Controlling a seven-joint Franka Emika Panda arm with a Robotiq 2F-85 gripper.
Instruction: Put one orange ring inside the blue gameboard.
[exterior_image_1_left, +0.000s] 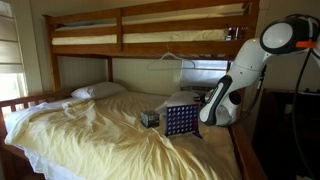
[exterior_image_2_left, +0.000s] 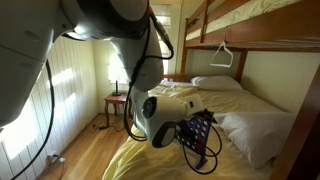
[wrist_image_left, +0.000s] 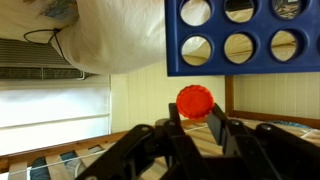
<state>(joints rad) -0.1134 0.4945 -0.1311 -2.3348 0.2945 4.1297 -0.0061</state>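
My gripper holds the red disc (wrist_image_left: 195, 101) in line with the gameboard's end column. Next, it should lower the disc onto the gameboard's top edge (wrist_image_left: 195, 73) just below it and let go.
The blue gameboard (exterior_image_1_left: 179, 121) stands upright on the bed, a blue panel with a grid of round holes. In the wrist view it fills the top right (wrist_image_left: 255, 66). My gripper (wrist_image_left: 195, 110) is shut on a red game piece (wrist_image_left: 195, 101), a flat round disc with a ribbed rim, held between the fingertips just off the board's edge. In an exterior view the gripper (exterior_image_1_left: 199, 111) is right beside the board's upper side. In an exterior view the board (exterior_image_2_left: 199, 130) shows its holed face at a slant, partly hidden behind the gripper (exterior_image_2_left: 186, 134).
A small dark box (exterior_image_1_left: 150, 118) sits on the yellow sheet next to the board. There are a white pillow (exterior_image_1_left: 98, 91), the wooden upper bunk (exterior_image_1_left: 150, 30), a hanger (exterior_image_2_left: 223, 55), a bedside table with a lamp (exterior_image_2_left: 117, 90) and cables on the floor.
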